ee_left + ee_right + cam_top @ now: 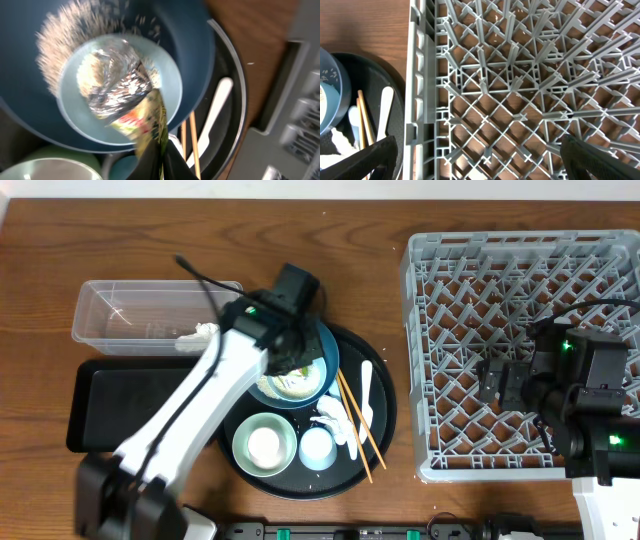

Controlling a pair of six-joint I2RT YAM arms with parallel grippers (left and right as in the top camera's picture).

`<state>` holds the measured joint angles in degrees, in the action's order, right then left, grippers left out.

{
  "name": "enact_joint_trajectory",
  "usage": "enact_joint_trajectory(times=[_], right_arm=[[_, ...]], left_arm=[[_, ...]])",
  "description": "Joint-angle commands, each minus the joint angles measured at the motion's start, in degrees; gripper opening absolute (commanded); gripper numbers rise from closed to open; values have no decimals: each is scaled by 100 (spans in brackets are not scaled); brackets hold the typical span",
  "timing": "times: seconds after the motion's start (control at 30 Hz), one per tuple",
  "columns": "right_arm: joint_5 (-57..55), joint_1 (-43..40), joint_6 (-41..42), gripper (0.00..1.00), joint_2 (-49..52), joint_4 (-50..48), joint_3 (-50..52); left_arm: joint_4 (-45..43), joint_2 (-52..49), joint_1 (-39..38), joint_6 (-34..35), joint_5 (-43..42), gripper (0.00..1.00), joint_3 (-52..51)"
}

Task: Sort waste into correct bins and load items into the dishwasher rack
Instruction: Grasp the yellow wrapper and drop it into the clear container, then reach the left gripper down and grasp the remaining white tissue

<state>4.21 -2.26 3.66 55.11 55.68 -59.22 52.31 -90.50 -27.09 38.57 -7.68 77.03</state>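
The packet will next go up and across to the left in the overhead view with my left gripper, which will let go of it at the clear tub's end with something white.
My left gripper is shut on the yellow-green snack packet, held just above a pale dish inside the dark-blue bowl; rice grains cling to the bowl. In the overhead view this gripper hangs over the bowl. My right gripper is open and empty over the grey dishwasher rack; the right wrist view shows its fingers above the lattice. The pale-green bowl, a small cup, tissue, white spoon and chopsticks lie on the round tray.
The round black tray sits between the bins and the rack. The clear tub stands at the back left with something white at its right end. The shallow black tray lies in front of it.
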Motion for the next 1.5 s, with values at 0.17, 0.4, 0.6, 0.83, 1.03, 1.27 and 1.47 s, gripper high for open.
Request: enact_joint_trajectory(times=[0.17, 0.4, 0.6, 0.83, 1.03, 1.27, 1.47], right_arm=[[-125, 57, -74, 99, 2, 7, -103], [-122, 57, -72, 99, 2, 31, -103], [-122, 57, -72, 99, 2, 31, -105], [-122, 57, -72, 99, 2, 37, -103], [-120, 57, -72, 99, 2, 35, -105], [-118, 57, -72, 99, 2, 37, -103], [-118, 57, -70, 99, 2, 42, -103]], left_arm=[[-144, 1012, 935, -1440, 490, 6, 197], [-608, 957, 2299, -1453, 560, 6, 197], [-938, 647, 2942, -1453, 560, 13, 197], [-925, 505, 3025, -1456, 468, 82, 197], [-485, 509, 2964, -1458, -713, 82, 195], [439, 509, 2197, -2013, -841, 82, 57], [544, 446, 1047, -2363, -837, 82, -168]])
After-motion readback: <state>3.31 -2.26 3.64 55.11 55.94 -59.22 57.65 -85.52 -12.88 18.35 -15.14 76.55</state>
